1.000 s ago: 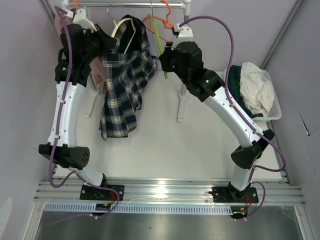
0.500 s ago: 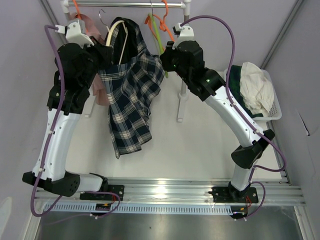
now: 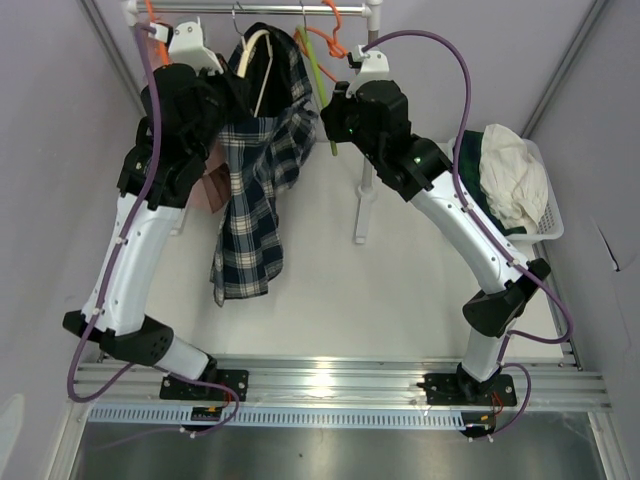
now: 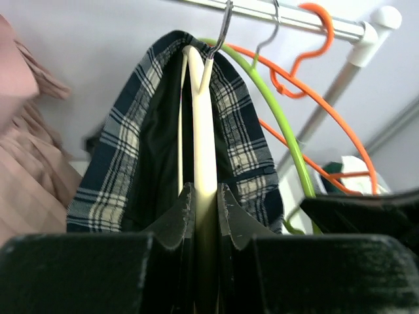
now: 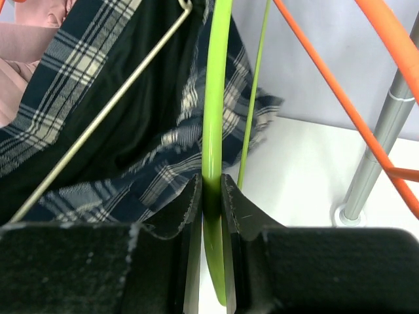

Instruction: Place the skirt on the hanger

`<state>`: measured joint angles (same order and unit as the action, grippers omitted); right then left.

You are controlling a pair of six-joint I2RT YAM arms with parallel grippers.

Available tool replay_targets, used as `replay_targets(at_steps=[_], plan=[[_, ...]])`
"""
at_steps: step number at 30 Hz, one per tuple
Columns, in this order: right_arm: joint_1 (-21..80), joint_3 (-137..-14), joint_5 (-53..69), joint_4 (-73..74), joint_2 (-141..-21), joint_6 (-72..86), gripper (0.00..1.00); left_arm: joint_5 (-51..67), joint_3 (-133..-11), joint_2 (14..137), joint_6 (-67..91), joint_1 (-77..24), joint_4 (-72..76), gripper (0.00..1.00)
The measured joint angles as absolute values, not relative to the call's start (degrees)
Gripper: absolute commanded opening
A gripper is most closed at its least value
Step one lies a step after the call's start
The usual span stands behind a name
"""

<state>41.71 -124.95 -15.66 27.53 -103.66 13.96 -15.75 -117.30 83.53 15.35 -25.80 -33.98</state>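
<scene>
I need to move my left gripper to the left in the top view next, toward the pink garment (image 4: 29, 134), and let go, because the cream hanger's hook is over the bar (image 4: 308, 18).
A navy and white plaid skirt (image 3: 258, 170) is draped over a cream hanger (image 3: 253, 68) and hangs down over the table. In the left wrist view the hanger (image 4: 200, 118) has its metal hook at the rail (image 4: 308, 18), with the near arm bare and the skirt (image 4: 124, 157) over the far arm. My left gripper (image 4: 204, 196) is shut on the cream hanger's lower end. My right gripper (image 5: 211, 190) is shut on a green hanger (image 5: 215, 91) just right of the skirt (image 5: 98, 131). In the top view the right gripper (image 3: 335, 110) is beside the green hanger (image 3: 316, 70).
Orange hangers (image 3: 325, 40) hang on the rail (image 3: 250, 8) to the right, also in the left wrist view (image 4: 308, 46). A pink garment (image 3: 208, 185) hangs left of the skirt. A white basket (image 3: 540, 215) of clothes sits at the right. The rack's post (image 3: 365, 205) stands mid-table.
My left arm has lifted the cream hanger with the skirt up and right toward the rail. The skirt's lower part has swung left. My right arm has stayed still.
</scene>
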Motion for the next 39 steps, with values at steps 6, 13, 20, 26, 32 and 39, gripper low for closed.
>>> replay_targets(at_steps=[6,13,20,26,32,39], plan=[[41.5,-124.9,-15.1,27.6,-103.7,14.0,0.0,-14.6,-129.3,91.6,14.5,-20.1,-36.6,0.0],[41.2,-124.9,-14.9,27.6,-103.7,14.0,0.0,-4.7,-136.3,99.4,16.5,-9.0,-37.7,0.0],[41.1,-125.8,-14.5,27.7,-104.4,14.0,0.0,-0.2,-135.7,102.8,17.7,-3.6,-38.1,0.0],[41.1,-125.8,-14.3,27.8,-104.5,14.0,0.0,1.3,-135.3,102.9,18.0,-1.1,-38.9,0.0],[41.1,-125.8,-14.2,27.8,-104.5,14.4,0.0,2.8,-131.2,101.7,17.9,-0.4,-36.6,0.15],[41.1,-125.8,-14.3,27.9,-104.5,14.6,0.35,4.7,-130.6,100.2,16.8,-0.4,-35.4,0.53]])
